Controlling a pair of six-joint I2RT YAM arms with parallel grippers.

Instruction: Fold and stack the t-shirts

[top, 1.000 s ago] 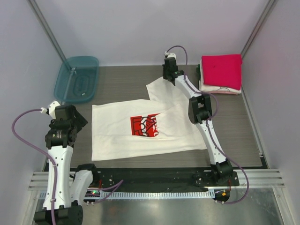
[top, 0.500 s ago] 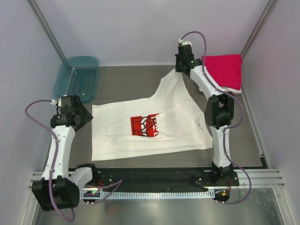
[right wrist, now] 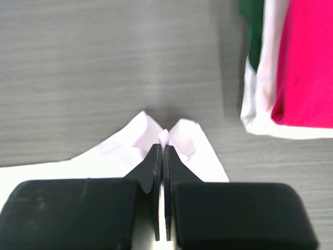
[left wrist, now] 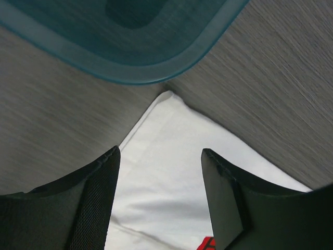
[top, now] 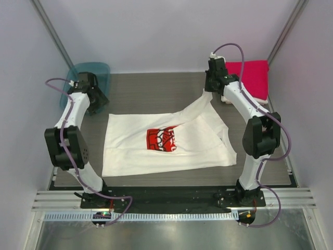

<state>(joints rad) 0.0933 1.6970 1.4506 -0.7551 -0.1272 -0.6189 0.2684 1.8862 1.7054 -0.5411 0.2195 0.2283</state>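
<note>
My right gripper draws back and down next to release the t-shirt's corner on the white cloth (top: 199, 134) beside the chest print, which lies below it, nearer my base.
A cream-white t-shirt (top: 161, 143) with a red-and-black chest print lies spread across the middle of the table. My right gripper (top: 208, 94) is shut on its far right corner and holds that corner up; in the right wrist view a small peak of white cloth (right wrist: 164, 137) pokes out between the closed fingertips of the gripper (right wrist: 163, 148). My left gripper (top: 100, 103) hovers open over the shirt's far left corner (left wrist: 166, 135), nothing between its fingers (left wrist: 104, 182). A stack of folded t-shirts (top: 248, 78), pinkish-red on top, sits at the far right.
A translucent teal plastic tub (top: 101, 69) stands at the far left, just behind my left gripper, its rim (left wrist: 156, 70) close to the shirt's corner. The folded stack's edge (right wrist: 304, 67) lies just right of my right gripper. Grey walls enclose the table.
My right gripper has carried the shirt's corner to the right and up, toward the stack. My left arm has swung from the near left up to the tub, its jaws narrowing slightly.
</note>
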